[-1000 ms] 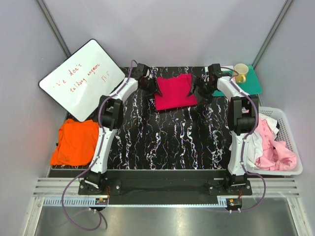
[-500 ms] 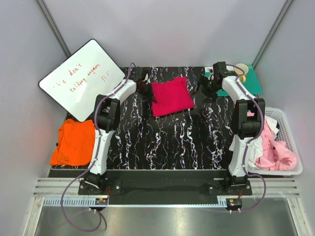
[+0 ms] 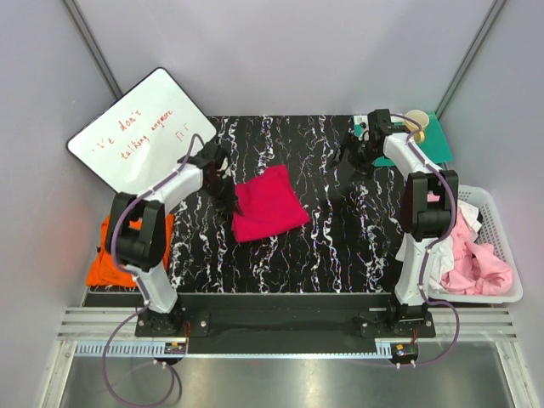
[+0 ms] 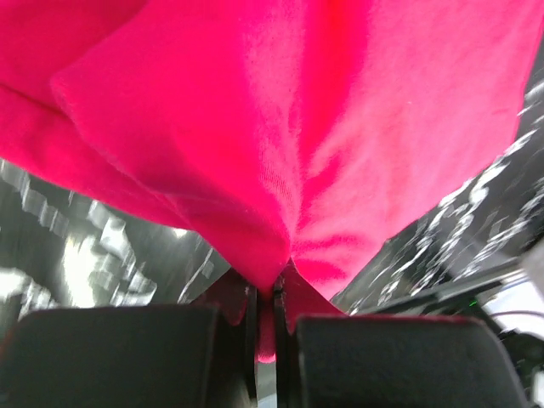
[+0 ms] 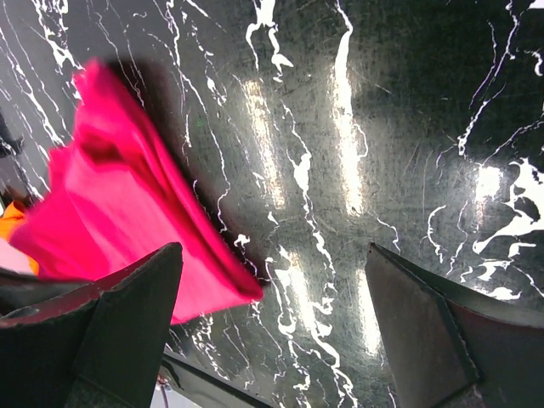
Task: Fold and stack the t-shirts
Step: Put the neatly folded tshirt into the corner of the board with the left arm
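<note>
The left gripper next drags the magenta-red t-shirt's pinched edge back toward the bare part along the table's near side and releases it, as cloth leaves that part clear.
The folded magenta-red t-shirt (image 3: 268, 203) lies on the black marbled table (image 3: 340, 246), left of centre. My left gripper (image 3: 224, 189) is shut on its left edge; in the left wrist view the cloth (image 4: 323, 127) is pinched between the fingertips. My right gripper (image 3: 352, 161) is open and empty at the back right, well apart from the shirt; its view shows the shirt (image 5: 127, 229) at left. An orange t-shirt (image 3: 127, 246) lies at the table's left edge. Pale pink (image 3: 480, 263) and white (image 3: 438, 255) shirts sit in the basket.
A whiteboard (image 3: 140, 136) leans at the back left. A white basket (image 3: 497, 208) stands at the right edge. A yellow cup (image 3: 416, 123) sits on a green mat (image 3: 438, 144) at the back right.
My left gripper has dragged the magenta-red shirt from the back centre toward the front left. My right gripper has let go of it and stayed at the back right.
</note>
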Tool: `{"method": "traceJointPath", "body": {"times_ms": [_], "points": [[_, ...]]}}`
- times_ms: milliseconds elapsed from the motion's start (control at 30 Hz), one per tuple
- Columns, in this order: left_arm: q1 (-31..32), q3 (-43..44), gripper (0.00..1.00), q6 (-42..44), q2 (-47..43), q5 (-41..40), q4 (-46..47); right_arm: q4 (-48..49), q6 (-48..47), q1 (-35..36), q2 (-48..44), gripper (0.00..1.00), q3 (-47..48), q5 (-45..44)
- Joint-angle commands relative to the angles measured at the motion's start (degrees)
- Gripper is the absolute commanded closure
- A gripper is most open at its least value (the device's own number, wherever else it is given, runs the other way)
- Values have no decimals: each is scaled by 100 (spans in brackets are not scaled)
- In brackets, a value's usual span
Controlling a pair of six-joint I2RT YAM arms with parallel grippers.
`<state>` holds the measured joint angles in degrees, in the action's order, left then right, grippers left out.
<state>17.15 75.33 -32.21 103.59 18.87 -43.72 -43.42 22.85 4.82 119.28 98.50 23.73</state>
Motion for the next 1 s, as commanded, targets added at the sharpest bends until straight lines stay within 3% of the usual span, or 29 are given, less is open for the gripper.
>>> {"method": "traceJointPath", "body": {"times_ms": [0, 100, 333, 367, 400, 433, 533, 667, 767, 900, 967], "points": [[-1, -580, 100, 162, -796, -445, -522, -35, -79, -16, -380, 4, -41, 246], [-1, -773, 100, 285, -1077, -665, -935, -35, -62, -7, -362, 4, -76, 282], [201, -1372, 100, 145, -1728, -340, -1199, -26, -44, -16, -345, 4, -50, 308], [201, -1407, 96, 136, -1737, -375, -1243, -35, -44, -7, -327, 4, -33, 325], [210, -1390, 76, 153, -1728, -480, -1313, -35, -44, -16, -327, 4, -32, 326], [219, -1372, 41, 162, -1746, -577, -1497, -35, -35, -7, -309, 4, -24, 334], [298, -1179, 15, 276, -2043, -841, -1796, -35, -18, -7, -318, 4, -15, 352], [307, -452, 1, 626, -2484, -1376, -2034, -35, -35, -7, -309, 4, -41, 361], [289, 24, 1, 978, -2257, -2070, -1974, -35, -9, -7, -292, 4, -120, 475], [272, 534, 1, 1444, -951, -2309, -1824, -53, 193, 1, -450, 6, -497, 826], [263, 841, 1, 1664, -509, -2230, -1745, -96, 360, 1, -599, 12, -857, 1168]]}}
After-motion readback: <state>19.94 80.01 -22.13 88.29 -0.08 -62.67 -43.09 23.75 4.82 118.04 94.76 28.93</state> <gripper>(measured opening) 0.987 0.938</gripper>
